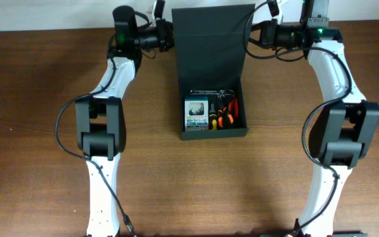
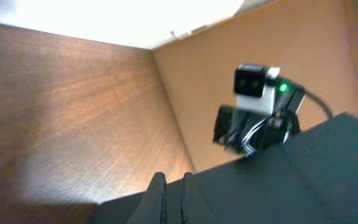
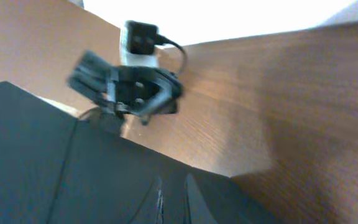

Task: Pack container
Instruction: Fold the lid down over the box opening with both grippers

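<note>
The lid is raised behind the open, packed container [image 1: 213,117], so the left gripper will next pull its corner [image 1: 176,13] back toward the box, tilt its fingers down, and open.
The dark green-black container [image 1: 214,132] stands open at the table's middle. Its flap lid [image 1: 212,46] is raised upright at the back. My left gripper [image 1: 168,37] is shut on the lid's top left corner. My right gripper [image 1: 252,33] is shut on its top right corner. In the left wrist view the fingers [image 2: 173,198] pinch the dark lid edge [image 2: 303,180]. In the right wrist view the fingers [image 3: 174,200] pinch the lid [image 3: 55,162] the same way. Inside the box lie a blue-and-white card pack [image 1: 195,112], orange-handled pliers [image 1: 227,112] and a yellow-handled tool [image 1: 212,116].
The brown wooden table [image 1: 45,131] spreads to both sides and in front of the box. Each wrist view shows the other arm's wrist across the lid: the right arm [image 2: 257,118] and the left arm [image 3: 129,81]. A pale wall edge runs along the back.
</note>
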Controlling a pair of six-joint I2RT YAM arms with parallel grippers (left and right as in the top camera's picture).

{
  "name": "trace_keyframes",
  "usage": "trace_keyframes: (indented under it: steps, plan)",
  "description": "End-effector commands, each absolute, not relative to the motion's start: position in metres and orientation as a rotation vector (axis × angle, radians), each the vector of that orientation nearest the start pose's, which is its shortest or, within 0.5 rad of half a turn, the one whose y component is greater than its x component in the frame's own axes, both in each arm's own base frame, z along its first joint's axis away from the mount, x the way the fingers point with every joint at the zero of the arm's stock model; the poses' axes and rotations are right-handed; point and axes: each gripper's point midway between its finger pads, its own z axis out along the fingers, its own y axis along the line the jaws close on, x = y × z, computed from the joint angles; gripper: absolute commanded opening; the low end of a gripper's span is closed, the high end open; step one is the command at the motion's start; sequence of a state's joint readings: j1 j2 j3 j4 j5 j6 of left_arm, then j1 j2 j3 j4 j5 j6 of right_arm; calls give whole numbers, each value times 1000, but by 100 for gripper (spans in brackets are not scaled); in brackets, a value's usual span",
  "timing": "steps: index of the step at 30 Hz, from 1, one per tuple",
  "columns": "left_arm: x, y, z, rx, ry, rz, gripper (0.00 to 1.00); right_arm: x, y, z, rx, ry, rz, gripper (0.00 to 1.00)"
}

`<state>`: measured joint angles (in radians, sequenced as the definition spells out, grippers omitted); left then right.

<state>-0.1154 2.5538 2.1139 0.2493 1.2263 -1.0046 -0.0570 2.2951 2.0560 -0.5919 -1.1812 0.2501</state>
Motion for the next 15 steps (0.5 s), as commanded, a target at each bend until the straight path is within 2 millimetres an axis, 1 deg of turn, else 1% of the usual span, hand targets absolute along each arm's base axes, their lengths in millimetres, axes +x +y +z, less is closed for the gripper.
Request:
trace_keyframes:
  steps: [1, 3, 4, 7, 9, 11, 12, 15]
  plan:
    - [586, -236, 230, 228, 2002, -1698, 2, 543, 138, 221, -309, 2184, 1347, 4]
    - [577, -238, 218, 205, 2099, -1616, 2, 536, 140, 214, -322, 2239, 1281, 4]
    - [570, -238, 209, 195, 2168, -1544, 2, 531, 142, 211, -337, 2269, 1246, 4]
    - [550, -235, 194, 213, 2309, -1373, 2, 519, 142, 205, -361, 2338, 1167, 4]
    - [540, -232, 190, 221, 2374, -1288, 2, 511, 142, 204, -386, 2373, 1118, 4]
    - [530, -225, 190, 210, 2434, -1203, 2, 503, 139, 207, -407, 2410, 1036, 4]
    - [525, -222, 191, 203, 2459, -1175, 2, 499, 139, 212, -430, 2415, 998, 4]
    - [514, -215, 189, 166, 2525, -1127, 2, 493, 130, 221, -430, 2440, 879, 4]
